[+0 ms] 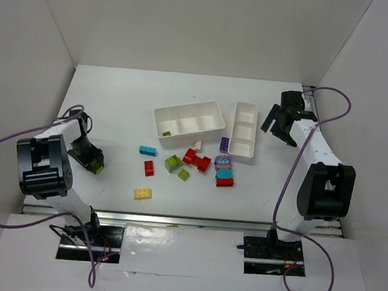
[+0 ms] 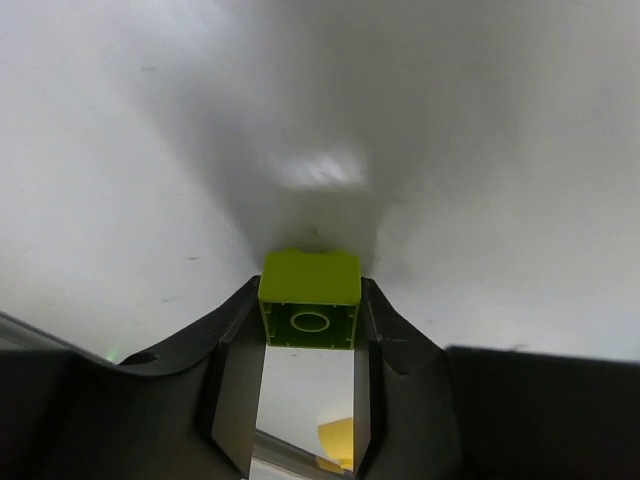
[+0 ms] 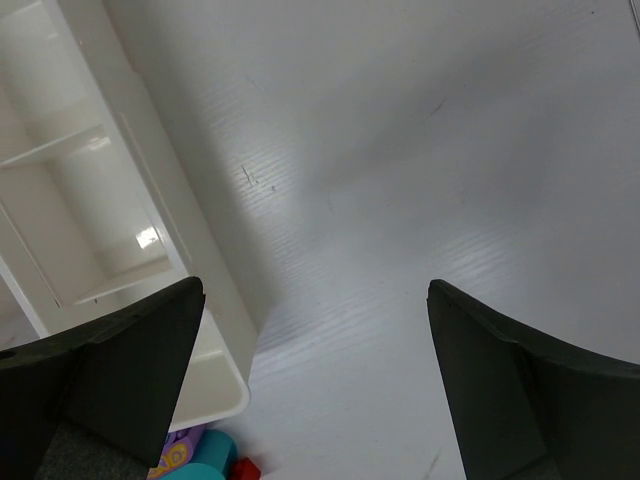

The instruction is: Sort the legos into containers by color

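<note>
A lime lego already lies in the wide tray's end section, so my left gripper should swing outward across the table over it.
My left gripper (image 1: 95, 162) is at the table's left side, shut on a lime green lego (image 1: 99, 168). In the left wrist view that lego (image 2: 310, 280) sits clamped between the two fingertips of the left gripper (image 2: 310, 296), hollow side toward the camera. My right gripper (image 1: 276, 126) is open and empty, just right of the narrow tray (image 1: 242, 145); it is wide open in the right wrist view (image 3: 315, 320). The wide tray (image 1: 189, 111) holds one lime lego (image 1: 166, 134) in its left compartment. Loose legos lie in front of the trays: teal (image 1: 147, 151), red (image 1: 149, 168), yellow (image 1: 142, 193), lime (image 1: 173, 163), red (image 1: 197, 159), purple (image 1: 224, 145).
A small purple lego (image 1: 184, 175), a purple round piece (image 1: 223, 163), a teal lego (image 1: 224, 173) and a red lego (image 1: 225, 182) cluster below the narrow tray. The right wrist view shows the narrow tray's wall (image 3: 170, 210) at left. White walls enclose the table.
</note>
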Motion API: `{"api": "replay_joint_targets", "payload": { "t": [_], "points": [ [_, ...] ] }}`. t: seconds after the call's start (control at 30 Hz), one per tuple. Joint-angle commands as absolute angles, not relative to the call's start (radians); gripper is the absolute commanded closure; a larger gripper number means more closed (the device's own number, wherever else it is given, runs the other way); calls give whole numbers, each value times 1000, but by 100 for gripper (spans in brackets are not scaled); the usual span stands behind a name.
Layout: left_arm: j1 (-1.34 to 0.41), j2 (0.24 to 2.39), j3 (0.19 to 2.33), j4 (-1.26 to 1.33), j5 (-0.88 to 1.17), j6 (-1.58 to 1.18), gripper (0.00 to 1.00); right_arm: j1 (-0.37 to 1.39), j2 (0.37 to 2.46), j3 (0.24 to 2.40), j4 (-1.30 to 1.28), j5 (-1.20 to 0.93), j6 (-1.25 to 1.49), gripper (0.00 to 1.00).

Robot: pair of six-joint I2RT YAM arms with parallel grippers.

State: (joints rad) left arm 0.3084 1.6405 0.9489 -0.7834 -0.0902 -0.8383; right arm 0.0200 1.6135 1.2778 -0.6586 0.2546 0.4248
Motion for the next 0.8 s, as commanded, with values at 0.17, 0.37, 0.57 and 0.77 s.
{"api": "replay_joint_targets", "payload": {
  "t": [0.17,0.37,0.57,0.77],
  "points": [
    [69,1551,1273,-738,46,-637,83,26,1603,1377,-684,255,423,0],
    [-167,1698,1633,-787,81,-519,87,26,1592,1387,-684,255,434,0],
    [-323,1839,1842,-853,-49,-498,88,26,1572,1405,-706,267,434,0],
    [-376,1939,1904,-862,-129,-544,84,26,1554,1414,-715,278,443,0]
  ]
}}
